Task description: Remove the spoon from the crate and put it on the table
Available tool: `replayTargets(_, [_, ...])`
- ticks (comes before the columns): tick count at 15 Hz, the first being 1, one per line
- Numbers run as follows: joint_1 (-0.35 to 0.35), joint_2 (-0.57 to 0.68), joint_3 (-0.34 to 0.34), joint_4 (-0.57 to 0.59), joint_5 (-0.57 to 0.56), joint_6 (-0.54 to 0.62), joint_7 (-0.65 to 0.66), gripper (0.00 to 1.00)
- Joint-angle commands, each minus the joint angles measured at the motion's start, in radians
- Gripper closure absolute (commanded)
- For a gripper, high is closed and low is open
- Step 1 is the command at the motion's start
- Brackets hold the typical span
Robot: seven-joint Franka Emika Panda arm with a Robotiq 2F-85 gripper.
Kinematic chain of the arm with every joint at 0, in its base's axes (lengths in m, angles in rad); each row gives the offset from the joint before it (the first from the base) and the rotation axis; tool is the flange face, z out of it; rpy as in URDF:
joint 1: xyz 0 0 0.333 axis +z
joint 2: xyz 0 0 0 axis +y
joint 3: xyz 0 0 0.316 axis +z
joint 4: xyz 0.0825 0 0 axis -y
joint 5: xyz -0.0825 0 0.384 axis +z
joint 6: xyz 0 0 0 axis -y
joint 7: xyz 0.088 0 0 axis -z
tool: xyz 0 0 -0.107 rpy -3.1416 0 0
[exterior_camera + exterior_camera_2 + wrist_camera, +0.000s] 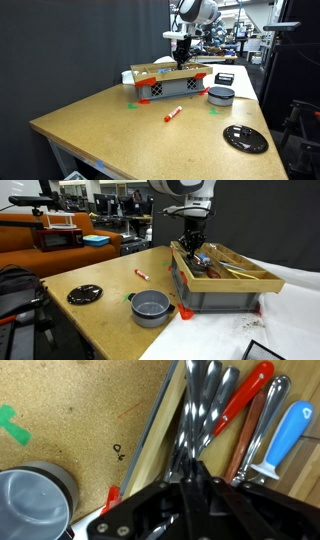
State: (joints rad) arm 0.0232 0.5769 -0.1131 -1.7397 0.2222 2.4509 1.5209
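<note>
The tabletop by the red marker is clear toward the black disc. My gripper should next rise out of the crate, move there, go down and let go of the spoon.
The grey crate with red corners stands on the tan table; it also shows in an exterior view. My gripper reaches down into it from above, also seen in an exterior view. In the wrist view the fingers are closed together on the thin handle of a shiny silver spoon, which lies among other silver utensils inside the crate along its tan rim. The handle's end is hidden under the fingers.
A red-handled tool, a silver handle and a blue-handled tool lie beside the spoon. A grey round tub stands next to the crate. A red marker and a black disc lie on the table.
</note>
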Motion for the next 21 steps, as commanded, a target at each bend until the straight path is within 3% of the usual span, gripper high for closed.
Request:
replayTargets(1, [0.012, -0.047, -0.029, 0.016, -0.009, -0.068, 0.102, 0.98])
replayTargets(8, [0.007, -0.11, -0.047, 0.059, -0.027, -0.181, 0.364, 0.98])
replayTargets(15, [0.072, -0.215, 0.01, -0.149, -0.034, -0.157, 0.456, 0.98])
replayTargets(21, [0.07, -0.227, 0.033, -0.268, 0.005, -0.059, 0.494, 0.98])
